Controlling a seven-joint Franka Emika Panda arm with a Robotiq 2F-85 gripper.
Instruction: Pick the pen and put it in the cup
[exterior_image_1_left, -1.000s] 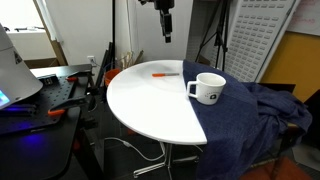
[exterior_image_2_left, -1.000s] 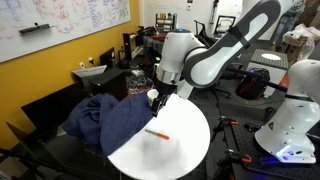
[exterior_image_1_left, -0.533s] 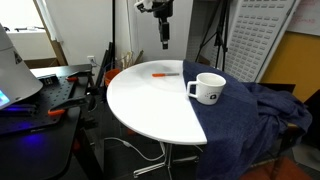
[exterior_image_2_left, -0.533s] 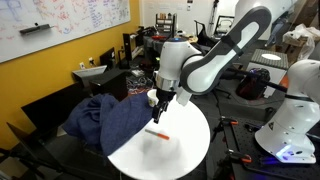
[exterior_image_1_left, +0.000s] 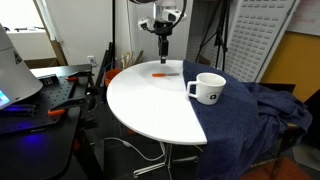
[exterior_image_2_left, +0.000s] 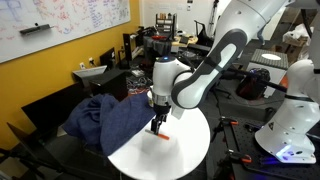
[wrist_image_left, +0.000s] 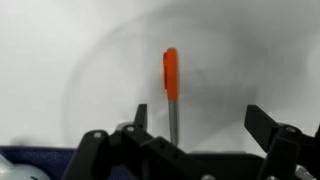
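My gripper is open, and the pen lies flat on the table below, between the spread fingers. It should next move down onto the pen's grey body (exterior_image_1_left: 172, 74) (wrist_image_left: 174, 117) and close there.
The pen (exterior_image_1_left: 163, 75) lies flat on the round white table (exterior_image_1_left: 150, 105), toward its far side; it also shows in an exterior view (exterior_image_2_left: 160, 135). In the wrist view the pen (wrist_image_left: 171, 85) has an orange cap and a grey barrel, and lies between the open fingers. My gripper (exterior_image_1_left: 164, 53) hangs open just above the pen, also seen in an exterior view (exterior_image_2_left: 155, 124) and in the wrist view (wrist_image_left: 200, 125). The white cup (exterior_image_1_left: 208, 88), handle toward the table's middle and a dark logo on its side, stands at the table's edge on the blue cloth.
A dark blue cloth (exterior_image_1_left: 250, 115) drapes over one side of the table and a chair (exterior_image_2_left: 110, 120). A workbench with dark clutter (exterior_image_1_left: 45, 95) stands beside the table. My own white robot base (exterior_image_2_left: 295, 120) stands on it.
My gripper has come down from well above the table to just over the pen. The pen and the cup have not moved.
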